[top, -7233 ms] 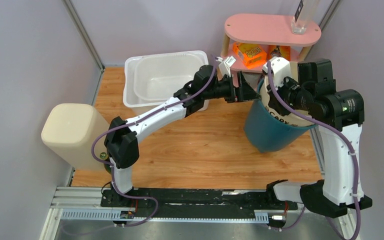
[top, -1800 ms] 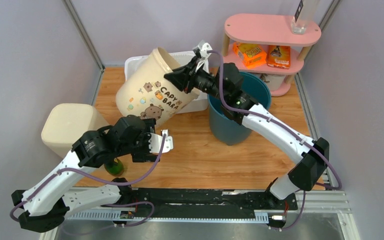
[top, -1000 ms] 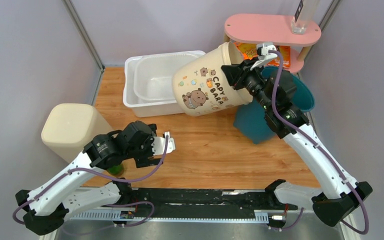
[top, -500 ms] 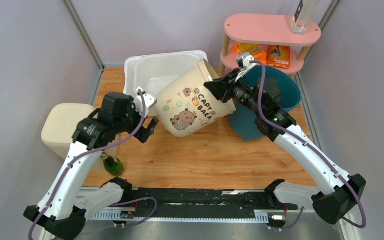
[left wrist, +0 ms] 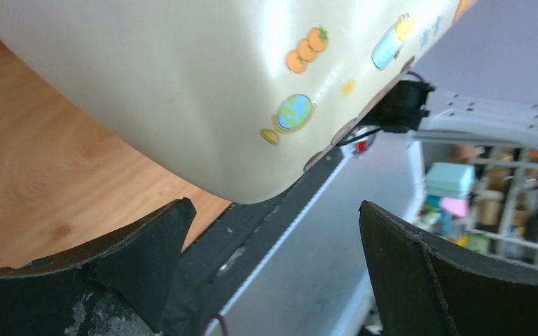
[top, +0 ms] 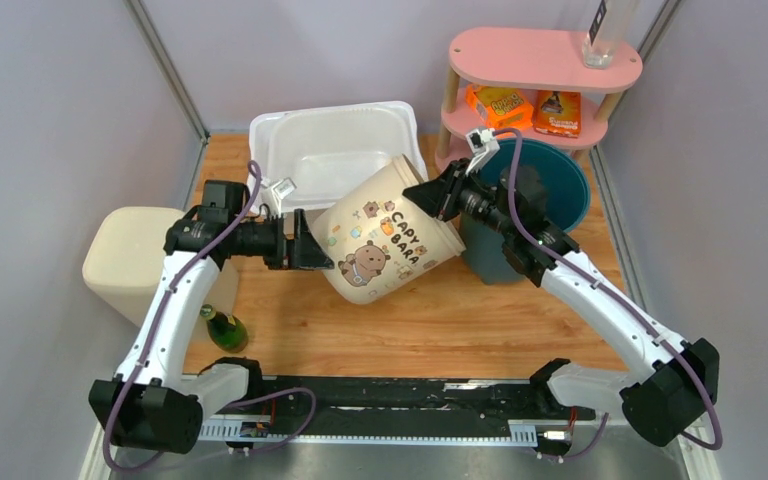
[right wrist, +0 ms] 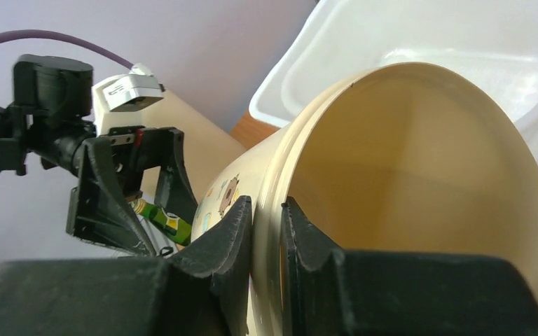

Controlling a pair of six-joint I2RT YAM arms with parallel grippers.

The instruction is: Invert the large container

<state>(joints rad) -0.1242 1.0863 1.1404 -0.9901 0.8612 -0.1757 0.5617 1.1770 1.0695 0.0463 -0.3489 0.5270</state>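
The container (top: 380, 245) hangs unsupported, so I will next move my right gripper down and to the left in the top view to let go of it on the bare wooden table.
The large container (top: 380, 245) is a cream tub with cartoon stickers and "CAPY BARA" lettering. It hangs tilted on its side over the wooden table, mouth toward the back right. My right gripper (top: 430, 195) is shut on its rim, one finger inside the mouth and one outside (right wrist: 266, 203). My left gripper (top: 315, 250) stands open at the tub's lower side near the base. In the left wrist view the cream wall (left wrist: 203, 84) curves just above the wide-apart fingers (left wrist: 273, 206), with nothing between them.
A white tub (top: 330, 150) sits at the back, behind the container. A teal bucket (top: 550, 190) stands under my right arm, by a pink shelf (top: 545, 55) holding snack boxes. A beige bin (top: 140, 260) and a green bottle (top: 223, 328) are at the left.
The container has come down a little and across to the left in my right gripper. My left arm has swung so its open gripper points right at the container's base.
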